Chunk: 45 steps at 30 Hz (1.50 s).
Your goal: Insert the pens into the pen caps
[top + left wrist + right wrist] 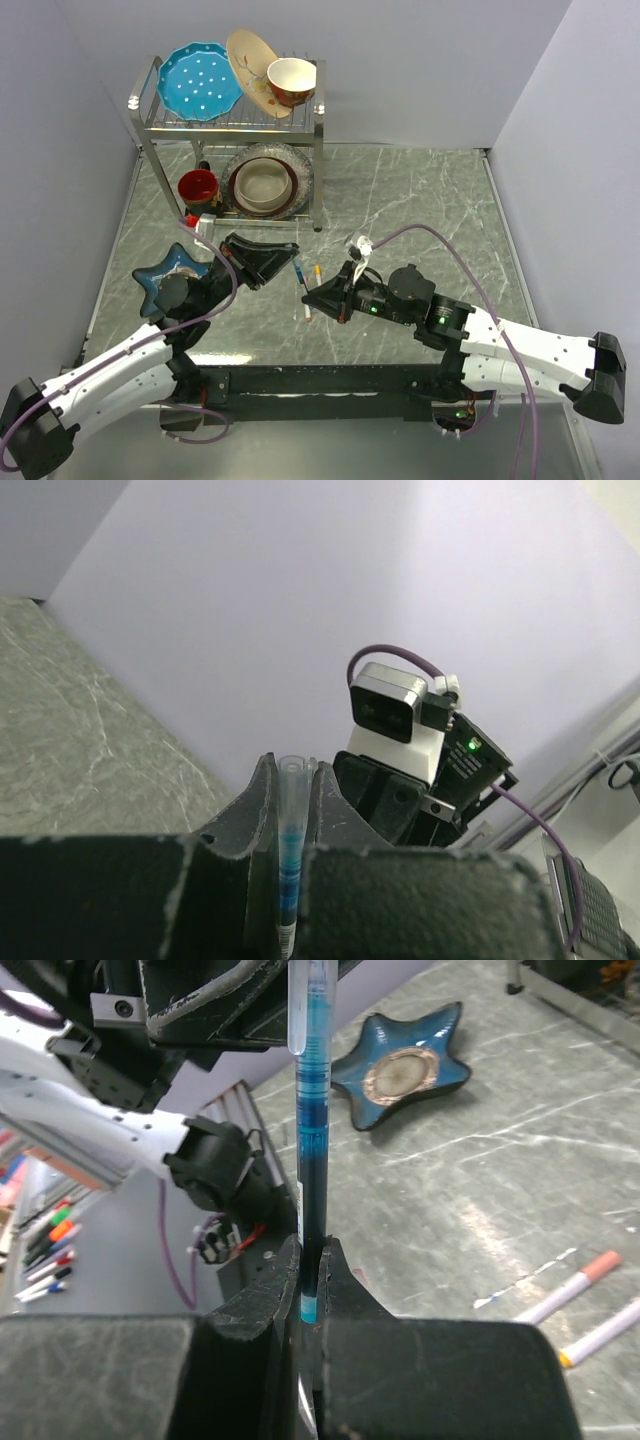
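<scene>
I should next tilt my left gripper's fingers downward, lower the already capped pen onto the bare tabletop beside the white pens and release it. That spot is below my gripper.
A dark blue pen hangs in the air between both grippers over the table's middle. My right gripper is shut on the pen's lower barrel. My left gripper is shut on the clear pen cap, which covers the pen's other end; the blue shows through it. Two white pens lie on the table beneath the tips of my grippers. One has an orange end and the other has a yellow tip.
A blue star-shaped dish lies at the left by the left arm. A metal dish rack with plates and bowls stands at the back left, with a red mug under it. Grey walls enclose the marble table.
</scene>
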{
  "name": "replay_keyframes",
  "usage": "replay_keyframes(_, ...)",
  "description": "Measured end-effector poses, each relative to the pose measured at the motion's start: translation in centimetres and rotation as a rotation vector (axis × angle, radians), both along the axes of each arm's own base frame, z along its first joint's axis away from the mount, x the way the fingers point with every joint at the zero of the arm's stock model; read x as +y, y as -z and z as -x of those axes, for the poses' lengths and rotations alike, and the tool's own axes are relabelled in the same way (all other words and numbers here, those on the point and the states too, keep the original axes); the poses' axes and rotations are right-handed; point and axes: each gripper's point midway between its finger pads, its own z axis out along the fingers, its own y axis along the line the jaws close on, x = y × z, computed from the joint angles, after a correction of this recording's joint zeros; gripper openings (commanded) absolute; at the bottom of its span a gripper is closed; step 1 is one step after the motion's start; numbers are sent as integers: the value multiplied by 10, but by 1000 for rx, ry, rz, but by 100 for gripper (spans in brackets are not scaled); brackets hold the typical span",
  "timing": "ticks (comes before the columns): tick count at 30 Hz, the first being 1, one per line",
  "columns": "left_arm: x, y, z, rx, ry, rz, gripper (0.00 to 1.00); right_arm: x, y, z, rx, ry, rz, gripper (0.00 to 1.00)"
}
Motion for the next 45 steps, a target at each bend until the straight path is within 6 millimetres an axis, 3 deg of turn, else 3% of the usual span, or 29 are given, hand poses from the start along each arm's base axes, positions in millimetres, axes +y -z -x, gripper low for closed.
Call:
replay_keyframes(8,4,4,-19,36,-88,48,1,-9,-4,-23,-2,52,51,0)
replay_keyframes(17,5,37,-53,188,-203,83,1,-16,14,-52,89,57,198,0)
replay_keyframes(21,8,42,-57,222,-230,124,1,-15,18,-56,111,33,221,0)
replay_keyframes(32,3,72,-59,309,-213,176,1,-21,51,-52,172,-8,246,0)
replay_keyframes(35,1,68,-53,319,-208,136,1,-24,48,-46,157,-21,207,11)
replay_keyframes(38,1,52,-41,293,-195,114,1,-24,36,-35,139,-58,138,36)
replay_keyframes(42,-11,38,-22,268,-132,28,1,-24,14,-32,113,-54,34,50)
replay_keyframes(45,-22,38,-12,258,-88,-59,1,-28,18,-21,109,-54,-4,59)
